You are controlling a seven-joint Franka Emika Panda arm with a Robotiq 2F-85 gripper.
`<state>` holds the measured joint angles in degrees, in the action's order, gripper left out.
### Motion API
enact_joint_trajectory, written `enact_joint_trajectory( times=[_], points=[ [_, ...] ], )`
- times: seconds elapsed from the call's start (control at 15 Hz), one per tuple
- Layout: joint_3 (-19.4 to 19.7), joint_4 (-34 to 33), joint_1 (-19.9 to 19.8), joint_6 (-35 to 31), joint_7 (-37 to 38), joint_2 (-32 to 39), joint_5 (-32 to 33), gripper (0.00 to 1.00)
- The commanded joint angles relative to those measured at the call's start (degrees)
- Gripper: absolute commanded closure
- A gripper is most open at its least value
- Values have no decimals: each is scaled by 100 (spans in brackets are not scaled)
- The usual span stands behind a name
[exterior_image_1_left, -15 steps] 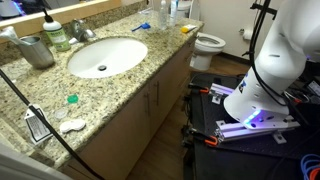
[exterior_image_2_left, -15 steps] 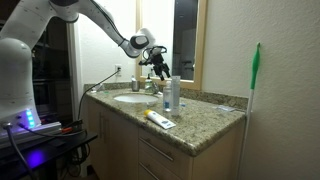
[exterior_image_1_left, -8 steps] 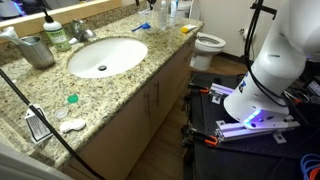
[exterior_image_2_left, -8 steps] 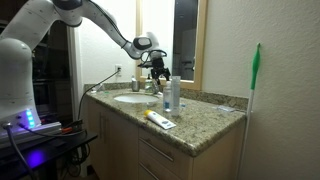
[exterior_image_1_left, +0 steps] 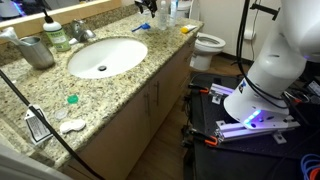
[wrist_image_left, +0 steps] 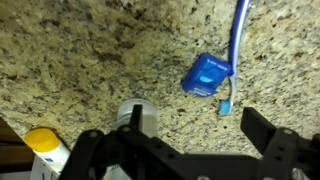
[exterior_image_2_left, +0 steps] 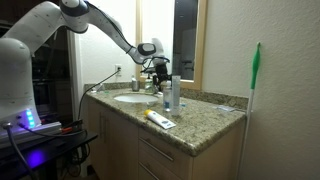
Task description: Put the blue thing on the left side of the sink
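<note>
I need to lower my open gripper toward the granite next, over the blue thing, until my fingers are on both sides of the blue thing.
The blue thing [wrist_image_left: 207, 75] is a small bright blue object lying flat on the speckled granite, touching a blue-handled toothbrush [wrist_image_left: 236, 35]. In an exterior view it [exterior_image_1_left: 140, 27] lies on the counter beyond the white oval sink [exterior_image_1_left: 105, 55]. My gripper [wrist_image_left: 180, 150] is open and empty. It hovers above the counter, with the blue thing just ahead of the gap between its fingers. In an exterior view the gripper [exterior_image_2_left: 158, 68] hangs over the back of the counter behind the tall bottle [exterior_image_2_left: 170, 95].
The bottle's cap [wrist_image_left: 137, 113] and a yellow-capped item [wrist_image_left: 45, 146] stand close to one finger. A chrome faucet [exterior_image_1_left: 58, 32], a metal cup [exterior_image_1_left: 38, 50], a green piece [exterior_image_1_left: 72, 99] and a toothpaste tube [exterior_image_2_left: 160, 120] are on the counter. A toilet [exterior_image_1_left: 208, 42] stands beside it.
My gripper has moved lower toward the counter behind the bottle. The blue thing and the other items have not moved.
</note>
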<state>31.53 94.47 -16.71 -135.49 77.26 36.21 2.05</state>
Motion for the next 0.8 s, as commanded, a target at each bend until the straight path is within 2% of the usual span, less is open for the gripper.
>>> enact_joint_trajectory(
  times=[0.0,0.2,0.27,0.53,0.6,0.73],
  points=[
    [-64,-336,-115,283,330,335,82,0],
    [-138,-696,-273,503,538,730,16,0],
    [-106,-289,-149,252,469,384,107,0],
    [-103,-555,-210,334,550,713,102,0],
    [-93,-407,-156,-157,591,675,132,0],
    [-45,-586,-154,-547,831,992,140,0]
  ],
)
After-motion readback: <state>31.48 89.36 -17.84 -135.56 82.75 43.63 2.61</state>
